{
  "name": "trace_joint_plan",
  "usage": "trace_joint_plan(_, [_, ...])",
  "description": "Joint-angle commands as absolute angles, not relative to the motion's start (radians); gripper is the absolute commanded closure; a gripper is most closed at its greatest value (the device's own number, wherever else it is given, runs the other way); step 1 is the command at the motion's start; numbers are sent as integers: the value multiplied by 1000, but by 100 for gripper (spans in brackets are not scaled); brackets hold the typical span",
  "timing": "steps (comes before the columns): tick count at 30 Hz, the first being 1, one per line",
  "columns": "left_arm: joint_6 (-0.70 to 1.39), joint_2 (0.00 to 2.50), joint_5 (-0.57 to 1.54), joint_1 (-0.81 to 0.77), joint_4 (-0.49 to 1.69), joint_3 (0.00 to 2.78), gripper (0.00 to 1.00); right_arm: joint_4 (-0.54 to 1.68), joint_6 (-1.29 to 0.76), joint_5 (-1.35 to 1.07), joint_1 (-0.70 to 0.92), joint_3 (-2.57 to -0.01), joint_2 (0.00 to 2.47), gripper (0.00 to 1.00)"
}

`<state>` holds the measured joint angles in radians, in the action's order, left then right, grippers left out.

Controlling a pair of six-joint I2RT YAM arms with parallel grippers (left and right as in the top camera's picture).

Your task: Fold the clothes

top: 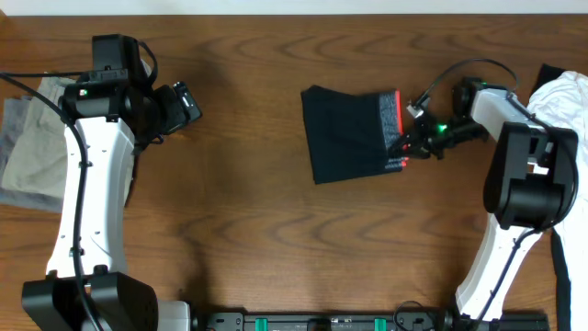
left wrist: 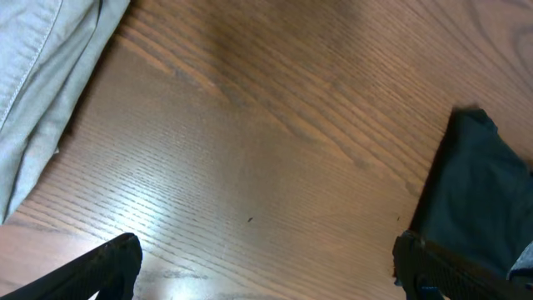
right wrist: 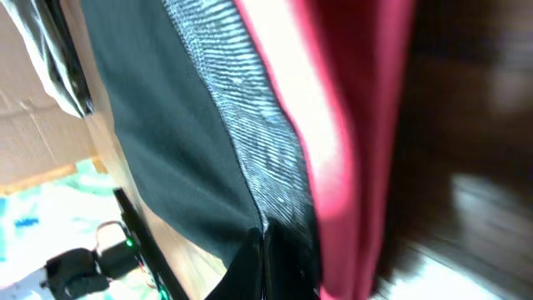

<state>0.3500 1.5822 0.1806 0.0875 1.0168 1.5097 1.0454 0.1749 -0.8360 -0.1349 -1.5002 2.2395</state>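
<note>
I will next move my right gripper a little toward the white garment and open it off the waistband end, because the black pants [top: 349, 133] lie folded in a compact block.
The black pants [top: 349, 133] lie folded into a compact block right of the table's middle, their grey waistband with its red-orange edge [top: 395, 124] facing right. My right gripper [top: 412, 140] is shut on that waistband end. In the right wrist view the grey band [right wrist: 250, 142] and red edge [right wrist: 358, 125] fill the frame, and my gripper [right wrist: 268, 262] pinches the black fabric. My left gripper [top: 188, 101] hovers open over bare wood far to the left. Its fingers [left wrist: 92, 271] stand wide apart with nothing between them, and a corner of the pants [left wrist: 479, 192] shows at the right.
Grey clothes [top: 28, 138] lie folded in a stack at the table's left edge, also seen as grey cloth [left wrist: 42, 75] in the left wrist view. A white garment [top: 560, 101] sits at the far right beside the right arm's base.
</note>
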Motion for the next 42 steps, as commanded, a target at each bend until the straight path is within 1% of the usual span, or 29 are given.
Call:
trace_joint_plan(1, [284,1589,243,85,1012,1495,2,1065,121,-836,-181,-1551,2239,99])
trace_joint_plan(5, [202,1589,386,85,997,1495,2,1141,121,-839,-190,-1640,2196,99])
trace_joint_plan(9, [191,1592,469,77,987,1494,2,1194,121,-837,-182,-1715,2125,98])
trace_joint_plan(11, [191,1600,482,63,986,1494,2,1196,120,-824,-176,-1734,2085,88])
trace_joint_plan(13, [192,1614,487,42,984,1494,2,1177,120,-816,-167,-1742,2048,61])
trace_joint_plan(14, [191,1625,487,29,982,1494,2,1150,120,-817,-159,-1742,2031,52])
trace_joint_plan(15, [192,1637,487,16,978,1494,2,1118,109,-817,-150,-1742,2020,53])
trace_joint_plan(18, [200,1674,487,-16,958,1494,2,1018,71,-817,-118,-1740,2021,71])
trace_joint_plan(19, [204,1685,487,-23,952,1494,2,992,64,-817,-108,-1739,2029,74])
trace_joint_plan(21, [208,1705,487,-33,948,1494,2,949,35,-817,-87,-1739,2051,84])
trace_joint_plan(22, [208,1712,487,-37,949,1494,2,926,21,-822,-76,-1739,2065,87])
trace_joint_plan(24, [207,1718,487,-39,949,1494,2,885,1,-826,-58,-1739,2099,89])
trace_joint_plan(27, [207,1718,487,-38,949,1494,2,818,-12,-868,-39,-1739,2168,96])
trace_joint_plan(35, [207,1718,486,-38,951,1494,2,653,-74,-888,-68,-1739,2348,96])
trace_joint_plan(38, [207,1718,487,-38,951,1494,2,597,-86,-891,-85,-1739,2410,94])
trace_joint_plan(42, [206,1718,487,-38,952,1494,2,559,-106,-887,-109,-1739,2440,96])
